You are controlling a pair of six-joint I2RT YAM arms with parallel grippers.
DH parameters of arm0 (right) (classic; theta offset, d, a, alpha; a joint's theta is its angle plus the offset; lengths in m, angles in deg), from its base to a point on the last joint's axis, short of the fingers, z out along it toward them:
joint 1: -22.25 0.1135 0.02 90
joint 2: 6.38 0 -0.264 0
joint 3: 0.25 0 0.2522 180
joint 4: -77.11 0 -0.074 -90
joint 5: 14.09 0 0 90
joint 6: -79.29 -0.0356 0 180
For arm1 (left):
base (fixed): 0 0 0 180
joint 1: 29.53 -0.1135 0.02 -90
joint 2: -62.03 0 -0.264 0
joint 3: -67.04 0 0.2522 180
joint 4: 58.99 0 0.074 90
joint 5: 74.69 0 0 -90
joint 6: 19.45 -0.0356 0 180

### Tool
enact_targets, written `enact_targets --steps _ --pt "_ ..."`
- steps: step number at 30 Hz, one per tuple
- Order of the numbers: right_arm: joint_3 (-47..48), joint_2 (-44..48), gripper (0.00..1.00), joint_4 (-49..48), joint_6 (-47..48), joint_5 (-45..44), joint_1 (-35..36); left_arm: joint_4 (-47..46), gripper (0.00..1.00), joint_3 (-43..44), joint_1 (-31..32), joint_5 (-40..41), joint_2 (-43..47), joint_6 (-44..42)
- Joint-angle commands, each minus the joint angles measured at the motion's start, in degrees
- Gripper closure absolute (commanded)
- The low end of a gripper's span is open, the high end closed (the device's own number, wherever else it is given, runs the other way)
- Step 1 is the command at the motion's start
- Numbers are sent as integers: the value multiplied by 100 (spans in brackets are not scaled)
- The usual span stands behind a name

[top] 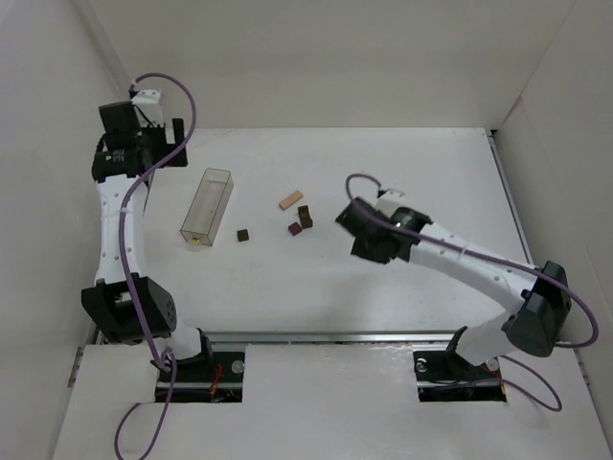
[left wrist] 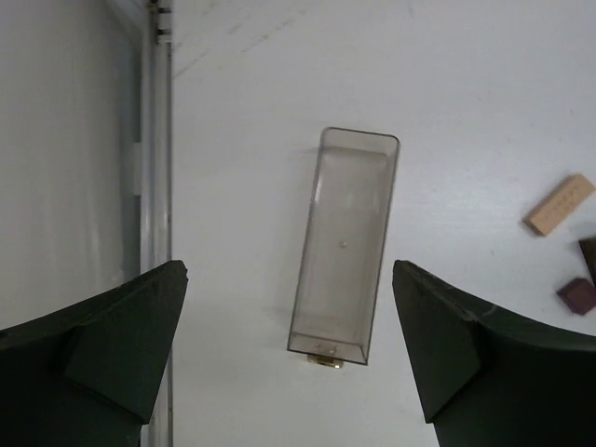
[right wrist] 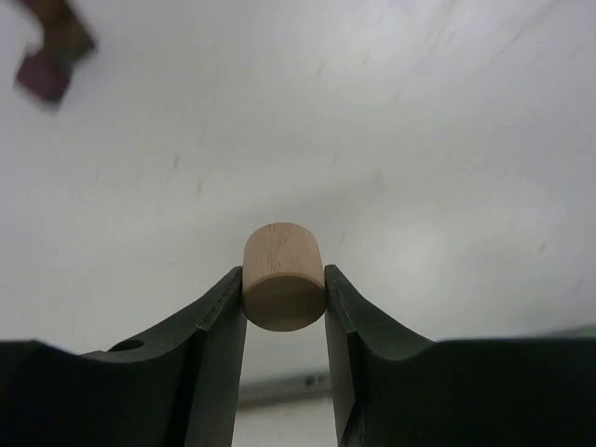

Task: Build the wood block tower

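I next need to move my right gripper down and outward and set the pale beige cylinder [right wrist: 284,275] on the white table away from the dark brown cubes [top: 305,216], because it's clear there.
My right gripper [right wrist: 284,284] is shut on the pale beige cylinder [right wrist: 284,275] and holds it above the white table; in the top view this gripper [top: 356,222] is right of the blocks. The tan slab [top: 290,199] lies flat, with dark brown cubes [top: 305,216] just below it, a purplish cube [top: 295,228] beside them and a lone dark cube [top: 243,234] further left. The slab [left wrist: 559,203] and a cube [left wrist: 577,294] show at the right edge of the left wrist view. My left gripper [left wrist: 289,345] is open and empty, high at the far left.
A clear plastic rectangular box [top: 207,205] sits left of the blocks; it also shows in the left wrist view [left wrist: 345,244]. White walls enclose the table on the left [top: 48,144], back and right.
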State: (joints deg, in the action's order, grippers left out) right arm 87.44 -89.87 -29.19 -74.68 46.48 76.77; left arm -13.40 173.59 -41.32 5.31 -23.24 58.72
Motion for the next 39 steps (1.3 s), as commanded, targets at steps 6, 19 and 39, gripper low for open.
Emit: enact_targets --steps 6,19,39 --pt "271 -1011 100 -1625 2246 376 -2295 218 14 -7 2178 797 -682 -847" --pt "1545 -3103 94 -1934 2793 544 -3378 271 27 563 2858 183 -2555 -926" --pt "1211 -3184 45 -2320 3215 878 -3694 375 44 1654 4106 834 -4032 -1382"
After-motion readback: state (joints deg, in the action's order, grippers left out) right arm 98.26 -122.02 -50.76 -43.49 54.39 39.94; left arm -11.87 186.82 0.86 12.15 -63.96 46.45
